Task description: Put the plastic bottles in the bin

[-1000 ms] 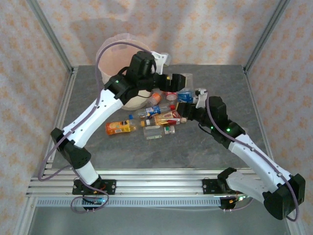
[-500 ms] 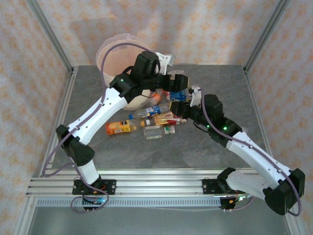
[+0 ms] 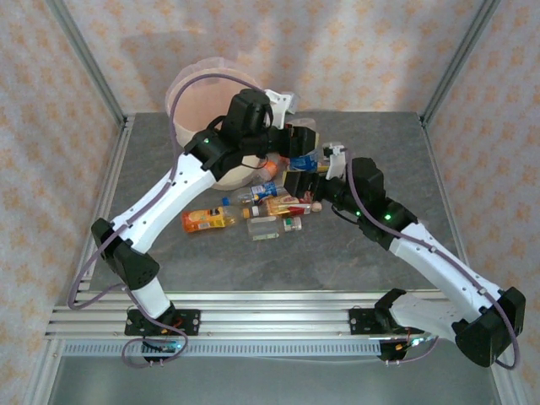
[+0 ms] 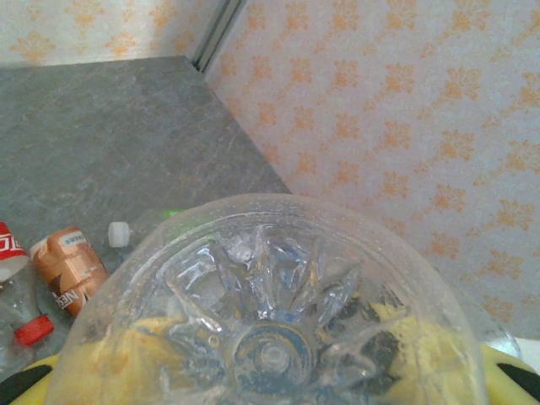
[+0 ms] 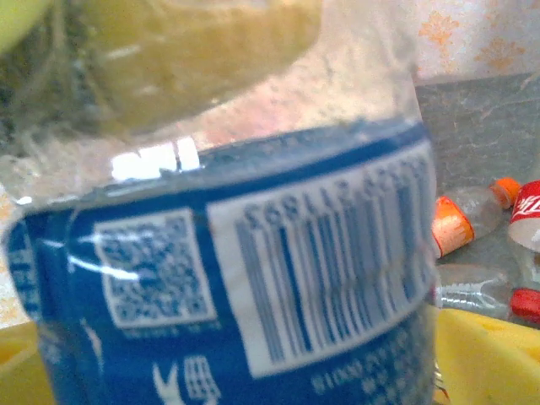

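Note:
The clear bottle still hangs beside the bin, so the robot's left gripper should next swing outward, away from the right gripper, over the bin's opening to let go of the bottle.
A clear bottle with a blue label hangs in the air just right of the bin, a large pale pink bucket at the back left. My left gripper is shut on it; in the left wrist view the bottle's ribbed clear base sits between the yellow fingers. My right gripper stands open around the same bottle, its yellow fingers out at the sides. More plastic bottles lie in a heap on the table below, among them an orange-filled one.
The grey table is fenced by metal posts and patterned walls. A brown-labelled bottle and a red cap lie below the left wrist. An orange-capped bottle lies right of the held one.
The left jaws have closed on the blue-labelled bottle that the right gripper held up. The right jaws have opened. Both grippers shifted slightly left, toward the bin.

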You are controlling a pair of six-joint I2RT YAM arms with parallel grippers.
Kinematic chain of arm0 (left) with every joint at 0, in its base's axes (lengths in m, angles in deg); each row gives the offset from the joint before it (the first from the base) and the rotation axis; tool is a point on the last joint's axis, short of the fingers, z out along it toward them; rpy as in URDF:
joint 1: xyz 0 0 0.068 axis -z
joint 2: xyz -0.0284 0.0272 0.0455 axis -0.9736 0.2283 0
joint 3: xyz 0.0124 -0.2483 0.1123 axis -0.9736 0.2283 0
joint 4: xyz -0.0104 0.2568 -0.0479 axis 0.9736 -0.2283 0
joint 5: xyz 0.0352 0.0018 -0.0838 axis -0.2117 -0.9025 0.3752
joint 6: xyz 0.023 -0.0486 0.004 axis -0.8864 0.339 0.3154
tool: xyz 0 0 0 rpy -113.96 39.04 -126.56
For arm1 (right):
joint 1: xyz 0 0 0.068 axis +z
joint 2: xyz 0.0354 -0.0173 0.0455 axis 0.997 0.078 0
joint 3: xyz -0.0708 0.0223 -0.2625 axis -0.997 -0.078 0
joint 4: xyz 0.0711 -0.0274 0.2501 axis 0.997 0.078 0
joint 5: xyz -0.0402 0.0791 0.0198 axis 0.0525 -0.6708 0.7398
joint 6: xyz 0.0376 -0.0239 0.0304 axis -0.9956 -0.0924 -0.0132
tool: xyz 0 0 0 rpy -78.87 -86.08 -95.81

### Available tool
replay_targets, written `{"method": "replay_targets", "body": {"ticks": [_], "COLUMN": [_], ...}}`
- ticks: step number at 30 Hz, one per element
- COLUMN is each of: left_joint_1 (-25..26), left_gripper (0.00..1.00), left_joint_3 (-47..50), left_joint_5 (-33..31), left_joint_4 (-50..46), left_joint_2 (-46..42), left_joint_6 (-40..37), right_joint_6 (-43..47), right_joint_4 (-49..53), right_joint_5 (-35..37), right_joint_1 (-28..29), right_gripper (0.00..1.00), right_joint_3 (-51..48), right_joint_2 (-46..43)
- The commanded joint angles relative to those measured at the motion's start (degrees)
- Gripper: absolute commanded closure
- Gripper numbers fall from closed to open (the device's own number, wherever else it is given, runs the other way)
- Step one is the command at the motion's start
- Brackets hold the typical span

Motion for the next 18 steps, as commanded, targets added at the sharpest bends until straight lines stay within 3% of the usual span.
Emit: {"method": "replay_targets", "body": {"ticks": [1, 11, 18], "left_joint_1": [-0.12, -2.77, -10.96], "left_gripper": [0.64, 0.63, 0.63], "left_joint_3": [-0.49, -6.27, -12.16], "left_joint_5": [-4.97, -23.67, -27.44], "left_joint_4": [1.36, -1.51, -4.36], "left_joint_2": [-5.10, -8.82, -5.36], "left_joint_6": [-3.43, -14.46, -16.99], "right_joint_6": [0.96, -0.99, -3.80], "right_joint_4": [4.87, 19.37, 29.00], "right_joint_5": [1.48, 11.85, 22.26], "right_joint_1": [0.28, 0.26, 0.18], "right_gripper": [0.01, 0.01, 0.01], "right_joint_3": [2.68, 5.49, 8.99], "right_joint_2": [-0.30, -3.07, -1.14]}}
